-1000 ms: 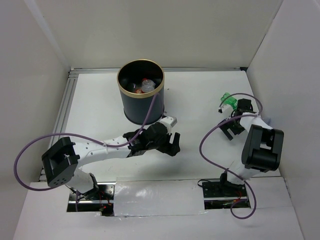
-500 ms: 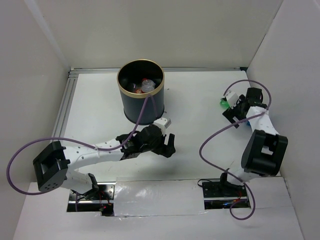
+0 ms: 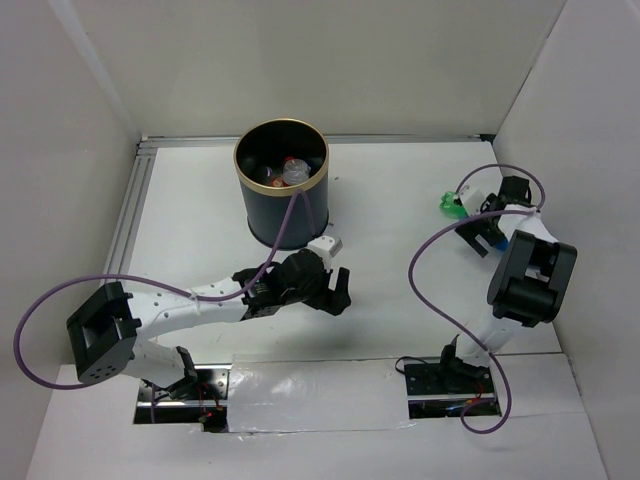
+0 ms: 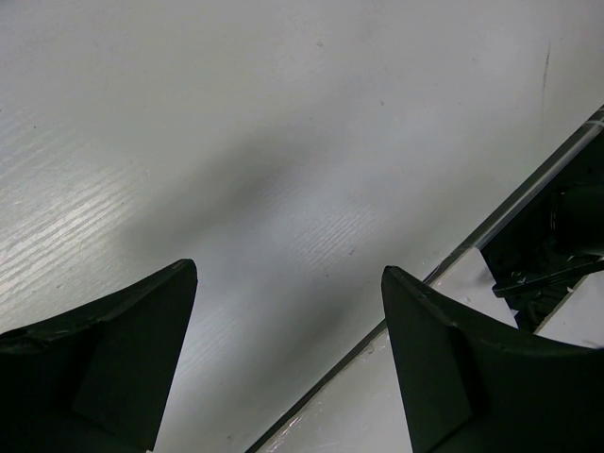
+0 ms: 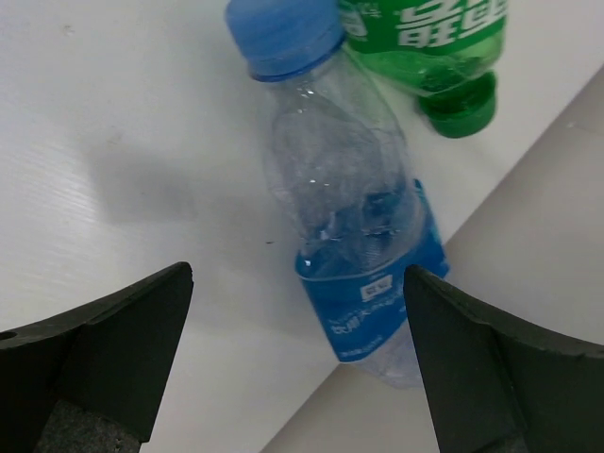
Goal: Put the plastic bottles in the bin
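The clear bottle's blue label lies nearer the side. My right gripper will lower its open fingers toward the side and close on the label.
The bin [image 3: 281, 218], a dark can with a gold rim, stands at the back left with several plastic bottles [image 3: 286, 172] inside. By the right wall lie a clear bottle [image 5: 347, 212] with a blue cap and blue label and a green bottle [image 5: 436, 42] [image 3: 451, 203], side by side and touching. My right gripper [image 5: 297, 274] [image 3: 485, 238] hangs open just above the clear bottle, one finger on each side of its labelled end, touching nothing. My left gripper [image 4: 288, 269] [image 3: 336, 289] is open over bare table in front of the bin, with nothing between its fingers.
The white side wall [image 5: 528, 311] runs right behind the clear bottle. A taped strip and a dark opening [image 4: 552, 241] lie at the table's near edge under the left gripper. Purple cables [image 3: 290, 215] loop over both arms.
My right arm has swung toward the right wall, bringing its gripper from in front of the green bottle to above the clear one. The left arm drew back slightly, then stayed still.
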Available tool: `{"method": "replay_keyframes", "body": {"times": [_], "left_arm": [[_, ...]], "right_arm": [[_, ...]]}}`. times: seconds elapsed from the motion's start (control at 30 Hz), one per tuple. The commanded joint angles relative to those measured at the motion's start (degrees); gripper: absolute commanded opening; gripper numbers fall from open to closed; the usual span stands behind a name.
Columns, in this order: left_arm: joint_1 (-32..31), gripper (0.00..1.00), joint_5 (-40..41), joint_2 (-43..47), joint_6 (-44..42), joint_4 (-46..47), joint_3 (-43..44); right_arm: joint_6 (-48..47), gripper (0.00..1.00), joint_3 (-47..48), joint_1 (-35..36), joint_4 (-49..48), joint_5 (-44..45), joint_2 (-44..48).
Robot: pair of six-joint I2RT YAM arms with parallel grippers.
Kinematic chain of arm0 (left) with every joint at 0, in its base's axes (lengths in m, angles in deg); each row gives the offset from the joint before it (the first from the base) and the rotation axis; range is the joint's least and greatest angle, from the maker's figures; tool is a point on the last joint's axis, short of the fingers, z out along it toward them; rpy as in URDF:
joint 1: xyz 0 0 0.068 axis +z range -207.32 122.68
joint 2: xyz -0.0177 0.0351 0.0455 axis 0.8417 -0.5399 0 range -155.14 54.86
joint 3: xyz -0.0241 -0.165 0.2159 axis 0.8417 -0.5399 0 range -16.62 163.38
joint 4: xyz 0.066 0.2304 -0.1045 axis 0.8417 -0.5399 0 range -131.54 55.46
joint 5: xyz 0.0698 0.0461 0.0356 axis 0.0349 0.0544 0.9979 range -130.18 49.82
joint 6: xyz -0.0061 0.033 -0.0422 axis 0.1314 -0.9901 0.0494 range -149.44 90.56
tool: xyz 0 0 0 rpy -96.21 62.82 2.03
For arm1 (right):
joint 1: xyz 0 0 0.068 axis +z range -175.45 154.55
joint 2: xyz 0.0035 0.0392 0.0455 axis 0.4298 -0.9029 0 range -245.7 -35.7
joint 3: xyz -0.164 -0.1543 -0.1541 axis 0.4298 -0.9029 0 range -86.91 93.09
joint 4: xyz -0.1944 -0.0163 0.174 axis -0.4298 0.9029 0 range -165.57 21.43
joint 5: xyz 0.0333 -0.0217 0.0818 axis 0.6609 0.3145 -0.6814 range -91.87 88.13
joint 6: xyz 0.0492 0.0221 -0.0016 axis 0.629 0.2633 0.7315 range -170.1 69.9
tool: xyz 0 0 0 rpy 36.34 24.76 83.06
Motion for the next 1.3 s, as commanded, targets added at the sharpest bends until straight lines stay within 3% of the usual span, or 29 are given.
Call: {"method": "replay_keyframes", "body": {"times": [0.0,0.33,0.4,0.5,0.6,0.67,0.8,0.93,0.97,1.0,1.03,1.1,1.13,1.17,1.2,1.23,1.27], "left_arm": [[0.13,0.92,0.12,-0.19,0.81,2.40,1.16],[0.13,0.92,-0.94,-2.56,0.28,2.41,3.43],[0.13,0.92,-0.94,-2.56,0.28,2.41,3.44],[0.13,0.92,-0.41,-1.95,0.28,2.41,2.92],[0.13,0.92,0.12,-1.07,0.81,2.41,1.25],[0.13,0.92,0.81,0.68,1.33,2.41,0.46],[0.13,0.92,0.82,2.09,1.86,2.41,-2.09],[0.13,0.92,0.82,3.24,2.38,2.41,-3.42],[0.65,0.92,0.82,4.54,2.39,2.41,-5.07],[0.66,0.92,0.82,4.56,2.39,2.41,-5.09],[0.66,0.92,0.82,4.56,2.39,2.41,-5.09],[0.66,0.92,1.44,5.96,2.39,2.41,-7.01],[0.66,0.92,1.96,7.09,2.91,2.93,-7.02],[0.66,0.92,1.96,7.80,2.91,2.93,-7.80],[0.66,0.92,2.49,8.42,2.91,2.93,-8.77],[0.66,0.92,3.10,9.21,3.52,2.93,-9.30],[0.66,0.92,3.11,10.87,3.53,2.93,-9.91]], "right_arm": [[-3.33,0.99,2.39,-0.53,-2.68,1.14,1.30],[-4.66,0.99,5.55,-4.91,-6.46,5.19,-10.28],[-4.66,0.95,6.78,-4.92,-4.62,3.10,-11.62],[-5.36,0.79,8.10,-4.92,0.82,0.02,-12.15],[-12.96,0.45,8.89,-5.45,12.57,-7.44,-10.57],[-18.17,0.34,9.59,-5.45,24.31,-14.47,-7.16],[-37.21,0.29,10.99,-5.45,45.27,-27.74,2.16],[-34.54,0.26,18.19,-0.19,48.21,-39.60,11.48],[-31.76,0.26,21.25,6.00,44.47,-42.07,13.32],[-31.73,0.25,21.28,6.07,44.43,-42.09,13.34],[-25.03,0.25,24.76,7.98,41.73,-44.88,13.34],[-15.35,0.25,26.99,11.68,26.83,-48.31,13.34],[-2.77,0.25,27.00,12.74,19.72,-49.72,13.34],[3.62,0.25,27.61,15.70,12.25,-50.52,14.12],[9.69,0.25,27.61,17.65,-1.66,-50.01,14.13],[20.28,0.25,27.61,19.76,-7.89,-48.96,14.13],[23.69,0.25,30.22,21.95,-12.21,-47.47,14.13]]}}
